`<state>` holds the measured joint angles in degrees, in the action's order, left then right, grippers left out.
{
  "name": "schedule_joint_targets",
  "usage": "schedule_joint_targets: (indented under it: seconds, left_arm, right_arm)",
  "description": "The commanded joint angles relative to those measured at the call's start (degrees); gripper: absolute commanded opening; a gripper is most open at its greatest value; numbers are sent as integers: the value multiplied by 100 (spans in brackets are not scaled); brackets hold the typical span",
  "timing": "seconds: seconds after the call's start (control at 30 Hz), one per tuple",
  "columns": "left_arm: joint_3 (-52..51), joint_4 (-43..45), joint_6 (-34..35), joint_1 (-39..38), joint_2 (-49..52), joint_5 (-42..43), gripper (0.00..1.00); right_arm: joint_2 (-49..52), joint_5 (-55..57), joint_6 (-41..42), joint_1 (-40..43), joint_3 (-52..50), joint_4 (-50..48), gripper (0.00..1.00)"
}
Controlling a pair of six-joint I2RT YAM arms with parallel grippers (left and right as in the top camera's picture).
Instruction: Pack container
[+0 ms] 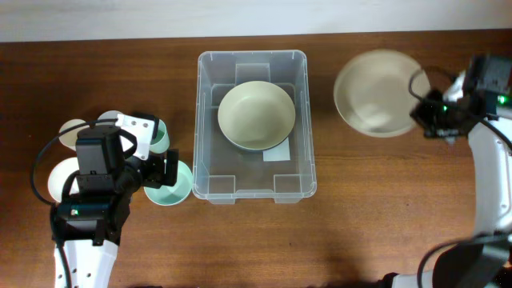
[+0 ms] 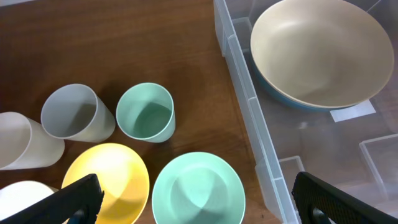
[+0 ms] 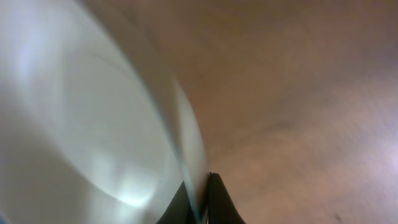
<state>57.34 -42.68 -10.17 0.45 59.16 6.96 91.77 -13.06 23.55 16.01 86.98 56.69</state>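
The container lies to the left in the overhead view, so next I need to move my right gripper over it and down, releasing its bowl into the cream bowl inside.
The clear plastic container stands at the table's middle with a cream bowl inside; both show in the left wrist view, container, bowl. My right gripper is shut on the rim of a second cream bowl, held blurred to the right of the container; in the right wrist view the fingers pinch that rim. My left gripper is open over a mint bowl left of the container.
Left of the container lie a yellow bowl, a mint cup, a grey cup, a cream cup and a white bowl. Dark wood table.
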Motion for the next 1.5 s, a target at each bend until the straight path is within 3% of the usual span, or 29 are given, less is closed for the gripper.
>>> schedule_joint_targets:
  seconds: [0.0, 0.37, 0.83, 0.87, 1.0, 1.2, 1.3, 1.37, 1.4, 1.47]
  left_arm:
    - [98, 15, 48, 9, -2, 79, 100]
    - [98, 13, 48, 9, -2, 79, 100]
    - [98, -31, 48, 9, -2, 79, 100]
    - [98, -31, 48, 9, -2, 79, 100]
    - [98, -31, 48, 9, -2, 79, 100]
    - [98, -28, 48, 9, -2, 79, 100]
    - [98, -28, 48, 9, -2, 79, 100]
    - [98, -28, 48, 9, -2, 79, 100]
    - [98, -28, 48, 9, -2, 79, 100]
    - [98, -28, 46, 9, -2, 76, 100]
  right_arm:
    - [-164, -20, -109, -721, 721, 101, 4]
    - [529, 758, -57, -3545, 970, -1001, 4]
    - [1711, 756, 240, -3650, 970, -1410, 4]
    - [1711, 756, 240, -3652, 970, -1410, 13]
    - [1709, 785, 214, -3650, 970, -1458, 30]
    - [1460, 798, 79, -3414, 1051, -1362, 31]
    - [1071, 1078, 48, -3064, 1379, -855, 37]
    - [782, 1384, 50, -2688, 1628, -376, 54]
    - [610, 1447, 46, -2378, 1744, -85, 71]
    - [313, 1434, 48, -1637, 1773, 516, 89]
